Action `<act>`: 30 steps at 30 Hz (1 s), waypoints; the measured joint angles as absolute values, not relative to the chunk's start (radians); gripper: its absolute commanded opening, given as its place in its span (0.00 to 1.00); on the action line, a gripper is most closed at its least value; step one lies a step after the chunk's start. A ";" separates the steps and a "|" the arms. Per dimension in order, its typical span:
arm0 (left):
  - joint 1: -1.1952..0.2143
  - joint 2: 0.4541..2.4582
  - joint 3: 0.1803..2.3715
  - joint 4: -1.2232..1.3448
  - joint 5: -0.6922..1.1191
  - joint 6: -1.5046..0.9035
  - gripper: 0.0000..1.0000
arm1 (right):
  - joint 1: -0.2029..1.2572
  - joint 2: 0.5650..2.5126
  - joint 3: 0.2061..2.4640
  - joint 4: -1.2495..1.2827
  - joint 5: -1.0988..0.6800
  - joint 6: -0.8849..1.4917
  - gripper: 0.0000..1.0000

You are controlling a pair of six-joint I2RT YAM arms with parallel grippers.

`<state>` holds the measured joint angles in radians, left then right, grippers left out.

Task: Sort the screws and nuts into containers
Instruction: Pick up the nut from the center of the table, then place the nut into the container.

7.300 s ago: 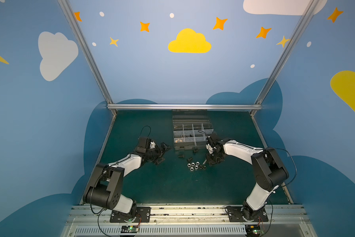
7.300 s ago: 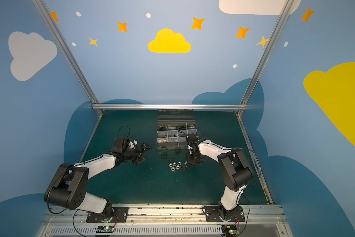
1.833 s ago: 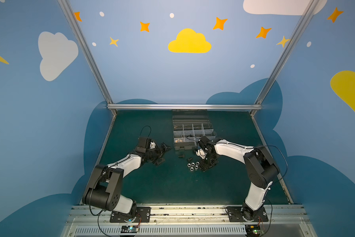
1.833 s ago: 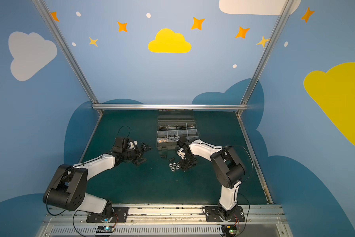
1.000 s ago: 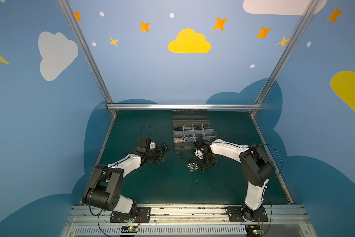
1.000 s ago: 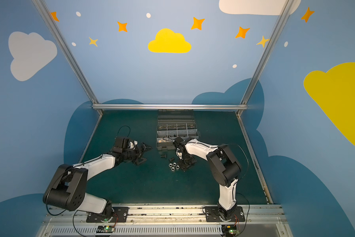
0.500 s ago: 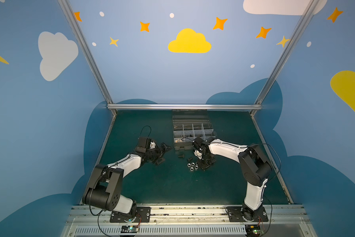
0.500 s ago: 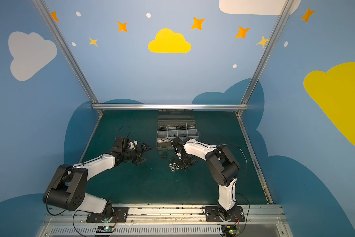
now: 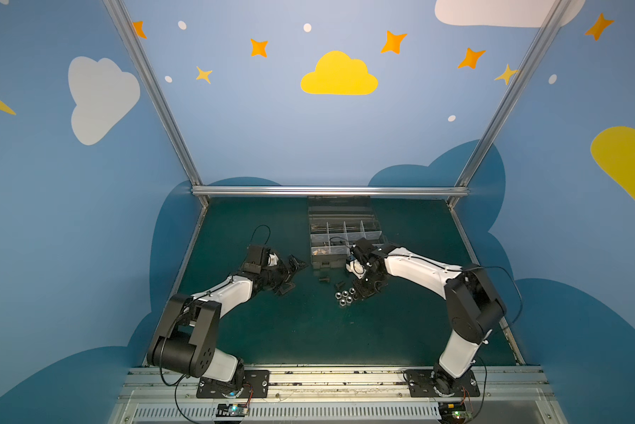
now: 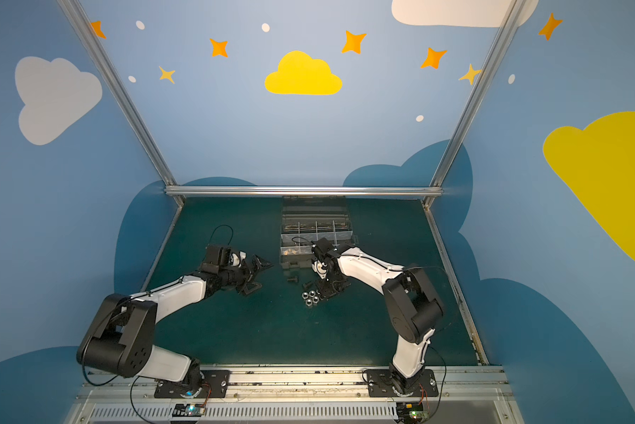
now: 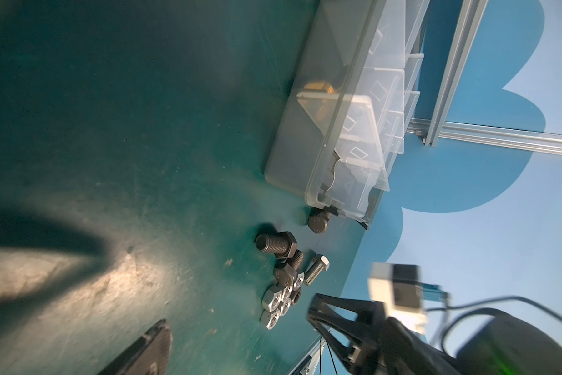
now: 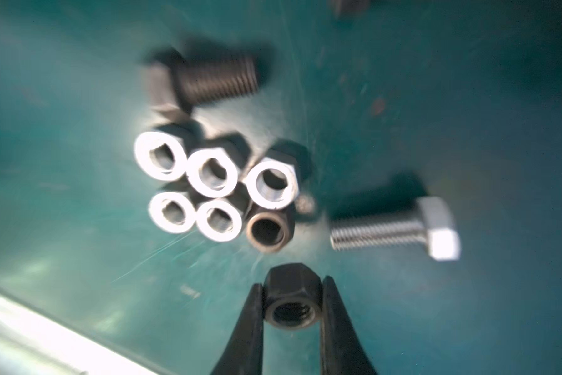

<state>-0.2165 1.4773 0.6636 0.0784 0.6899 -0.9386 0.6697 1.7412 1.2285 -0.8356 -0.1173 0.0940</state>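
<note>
The dark nut is held between my fingers, so I need to raise my right gripper and move it outward over the organiser box's middle row (image 9: 352, 237) to let the nut go.
My right gripper (image 12: 291, 292) is shut on a dark nut (image 12: 291, 300), just beside the loose pile on the green mat. The pile holds several silver nuts (image 12: 213, 173), one more dark nut (image 12: 268, 231), a black screw (image 12: 208, 79) and a silver screw (image 12: 393, 229). Both top views show the nuts (image 9: 344, 296) (image 10: 310, 296) right next to my right gripper (image 9: 361, 293) (image 10: 327, 293). The containers are compartments of a grey organiser box (image 9: 327, 261) (image 10: 294, 262) standing behind the pile with its lid open. My left gripper (image 9: 292, 276) (image 10: 258, 277) hangs open and empty, left of the pile.
Two black screws (image 9: 324, 279) (image 9: 339, 283) lie between the box and the nuts. In the left wrist view another black screw (image 11: 318, 222) rests against the box's corner (image 11: 305, 130). An aluminium rail (image 9: 327, 191) bounds the mat at the back.
My right gripper's jaws have closed onto the dark nut, and that arm has edged slightly left at the pile. The left arm has not moved.
</note>
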 measured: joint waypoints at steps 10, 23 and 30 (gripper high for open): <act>-0.216 1.467 0.663 0.078 0.689 -0.939 1.00 | 0.512 1.744 1.566 -0.878 -0.119 0.047 0.00; -0.216 1.454 0.663 0.078 0.687 -0.939 1.00 | 0.475 2.178 2.008 -0.926 0.016 0.072 0.00; -0.216 1.454 0.663 0.078 0.687 -0.939 1.00 | 0.475 2.259 2.064 -0.947 0.042 0.072 0.03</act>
